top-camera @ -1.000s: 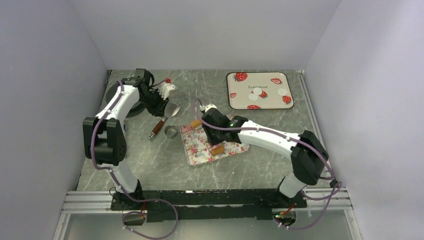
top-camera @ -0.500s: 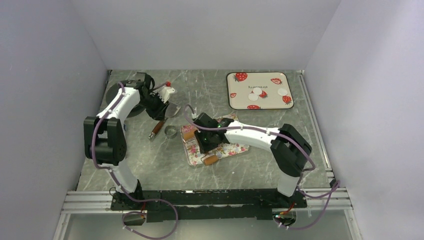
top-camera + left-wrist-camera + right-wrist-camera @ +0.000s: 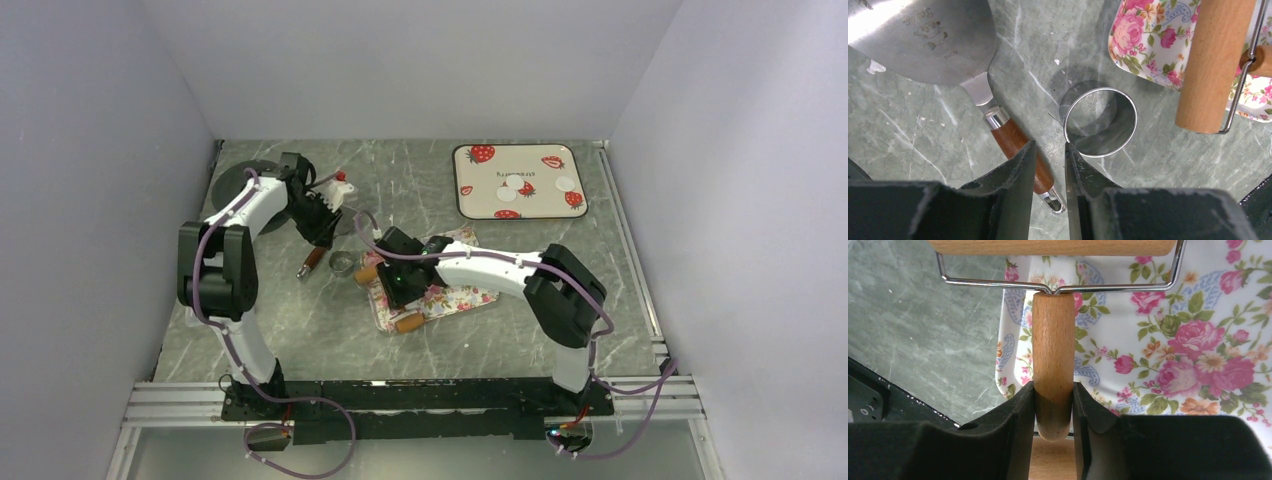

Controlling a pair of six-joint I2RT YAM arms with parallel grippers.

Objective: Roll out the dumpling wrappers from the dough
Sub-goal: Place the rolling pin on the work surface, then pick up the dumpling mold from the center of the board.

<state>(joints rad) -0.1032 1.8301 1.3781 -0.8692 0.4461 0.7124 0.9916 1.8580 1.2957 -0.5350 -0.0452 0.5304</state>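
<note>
The ring cutter's open rim faces up, so my left gripper needs to go down and over toward it next, with my fingers astride the ring cutter's near side [image 3: 333,258] [image 3: 1069,137].
Three white dumpling wrappers [image 3: 516,184] lie on the strawberry tray [image 3: 540,203] at the back right. No dough shows on the floral tray [image 3: 460,298] [image 3: 1173,300]. My right gripper [image 3: 398,288] [image 3: 1053,385] is shut on the wooden handle [image 3: 1053,340] of the rolling pin [image 3: 388,298]. Its roller [image 3: 1048,246] [image 3: 1215,60] rests across the floral tray's left end. My left gripper [image 3: 322,232] [image 3: 1050,145] hovers with a narrow gap between its jaws and nothing in it. It is just above the brown handle of the spatula [image 3: 1018,147] [image 3: 310,262] and the metal ring cutter [image 3: 1113,145] [image 3: 342,262].
A dark round disc [image 3: 238,185] lies at the back left, partly behind the left arm. The spatula's steel blade [image 3: 923,45] carries white crumbs beside it. Grey walls close in the table on three sides.
My right arm has pulled the rolling pin leftward over the floral tray. My left gripper has come down and toward the spatula handle and ring cutter.
</note>
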